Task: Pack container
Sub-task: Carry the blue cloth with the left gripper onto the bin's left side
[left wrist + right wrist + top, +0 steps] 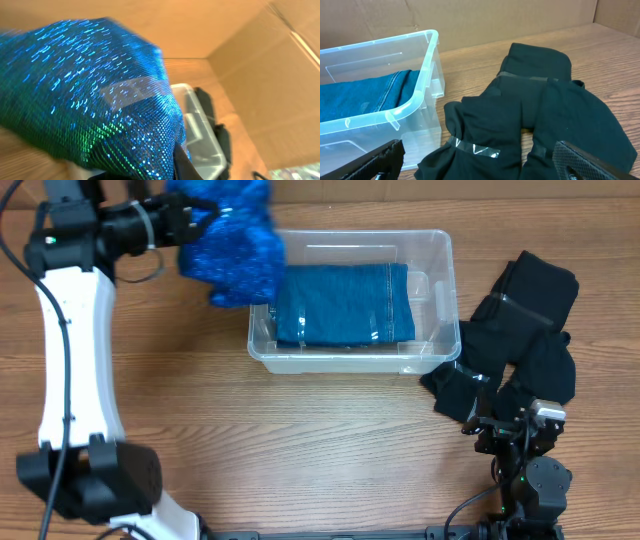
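Note:
My left gripper needs to shift to the right in the overhead view and down into the container (pixel 432 300), releasing the bundle over the denim, because it still hangs mostly outside.
The clear plastic container (pixel 432 300) sits mid-table with a folded blue denim garment (pixel 345 305) inside. My left gripper (pixel 195 220) is shut on a shiny blue sequinned cloth bundle (pixel 235 245), held in the air over the container's left end; the cloth fills the left wrist view (pixel 85 95), and the container's corner (pixel 202 145) shows behind it. My right gripper (pixel 480 165) is open and empty, low over taped black cloth bundles (pixel 530 115) to the right of the container (pixel 415 100). The black bundles lie at the right in the overhead view (pixel 520 330).
A cardboard wall (pixel 270 80) stands behind the table. The wooden tabletop (pixel 280 440) stretches in front of the container. The left arm's white body (pixel 75 350) stands along the left side.

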Controlling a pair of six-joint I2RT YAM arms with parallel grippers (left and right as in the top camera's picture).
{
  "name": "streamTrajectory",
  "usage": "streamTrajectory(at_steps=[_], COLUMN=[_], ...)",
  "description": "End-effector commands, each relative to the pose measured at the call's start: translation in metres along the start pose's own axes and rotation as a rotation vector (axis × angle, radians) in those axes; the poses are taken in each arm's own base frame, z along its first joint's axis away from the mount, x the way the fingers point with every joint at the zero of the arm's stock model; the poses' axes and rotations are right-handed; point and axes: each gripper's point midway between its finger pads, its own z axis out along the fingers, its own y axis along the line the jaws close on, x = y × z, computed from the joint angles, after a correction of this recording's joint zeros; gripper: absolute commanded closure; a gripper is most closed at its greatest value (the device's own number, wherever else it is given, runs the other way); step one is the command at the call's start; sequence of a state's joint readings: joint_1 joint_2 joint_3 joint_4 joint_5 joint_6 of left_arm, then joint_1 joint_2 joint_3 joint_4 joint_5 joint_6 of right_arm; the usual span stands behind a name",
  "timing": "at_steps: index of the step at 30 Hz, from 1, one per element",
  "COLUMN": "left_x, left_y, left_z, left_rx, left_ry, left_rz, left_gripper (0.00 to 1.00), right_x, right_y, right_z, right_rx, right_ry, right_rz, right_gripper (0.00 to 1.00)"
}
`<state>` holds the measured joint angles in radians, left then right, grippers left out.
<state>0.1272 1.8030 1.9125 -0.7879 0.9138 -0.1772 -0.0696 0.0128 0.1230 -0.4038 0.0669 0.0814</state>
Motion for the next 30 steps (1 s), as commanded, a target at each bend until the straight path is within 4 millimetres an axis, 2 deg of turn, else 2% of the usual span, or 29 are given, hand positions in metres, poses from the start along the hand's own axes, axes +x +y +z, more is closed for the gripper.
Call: streamTrajectory(at_steps=[1, 3, 4, 5, 8, 10, 12, 14, 16, 18, 20, 22, 23, 24, 27, 28, 30], left_x=[0.01, 0.027, 0.046, 0.055, 0.078, 0.095, 0.111, 0.12, 0.122, 0.119, 0.125, 0.137, 0.146, 0.156, 0.171, 0.174, 0.178], left_y=[-0.051, -0.052, -0.042, -0.035, -0.015, -0.006, -0.007, 0.004, 0.014, 0.032, 0.045, 0.051, 0.054, 0.061, 0.079, 0.082, 0.082], left_z=[0.026, 0.055, 0.083, 0.095, 0.119, 0.14, 0.16, 0.169, 0.175, 0.17, 0.161, 0.152, 0.147, 0.139, 0.121, 0.116, 0.111], left_rx=[-0.015, -0.108, -0.211, -0.248, -0.284, -0.245, -0.16, -0.165, -0.174, -0.229, -0.285, -0.314, -0.34, -0.397, -0.539, -0.562, -0.572], left_ry=[0.024, 0.062, 0.096, 0.111, 0.165, 0.231, 0.299, 0.325, 0.328, 0.319, 0.342, 0.39, 0.424, 0.458, 0.513, 0.528, 0.545], left_rz=[-0.022, -0.066, -0.132, -0.187, -0.304, -0.301, -0.268, -0.23, -0.17, -0.131, -0.157, -0.201, -0.229, -0.249, -0.26, -0.265, -0.277], left_gripper=[0.96, 0.96, 0.96, 0.96, 0.96, 0.96, 0.96, 0.96, 0.96, 0.94, 0.89, 0.75, 0.59, 0.48, 0.39, 0.34, 0.32], right_x=[-0.001, -0.001, -0.001, -0.001, -0.001, -0.001, -0.001, -0.001, -0.001, -0.001, -0.001, -0.001, -0.001, -0.001, -0.001, -0.001, -0.001], right_y=[0.0, 0.0, 0.0, 0.0, 0.0, 0.0, 0.0, 0.0, 0.0, 0.0, 0.0, 0.0, 0.0, 0.0, 0.0, 0.0, 0.0], right_z=[0.0, 0.0, 0.0, 0.0, 0.0, 0.0, 0.0, 0.0, 0.0, 0.0, 0.0, 0.0, 0.0, 0.0, 0.0, 0.0, 0.0], right_rx=[-0.001, -0.001, -0.001, -0.001, -0.001, -0.001, -0.001, -0.001, -0.001, -0.001, -0.001, -0.001, -0.001, -0.001, -0.001, -0.001, -0.001], right_ry=[-0.011, -0.01, -0.011, -0.011, -0.011, -0.011, -0.011, -0.01, -0.011, -0.01, -0.011, -0.011, -0.011, -0.011, -0.011, -0.011, -0.01], right_rz=[-0.001, -0.001, -0.001, -0.001, -0.001, -0.001, -0.001, -0.001, -0.001, -0.001, -0.001, -0.001, -0.001, -0.001, -0.001, -0.001, -0.001], right_gripper=[0.0, 0.0, 0.0, 0.0, 0.0, 0.0, 0.0, 0.0, 0.0, 0.0, 0.0, 0.0, 0.0, 0.0, 0.0, 0.0, 0.0])
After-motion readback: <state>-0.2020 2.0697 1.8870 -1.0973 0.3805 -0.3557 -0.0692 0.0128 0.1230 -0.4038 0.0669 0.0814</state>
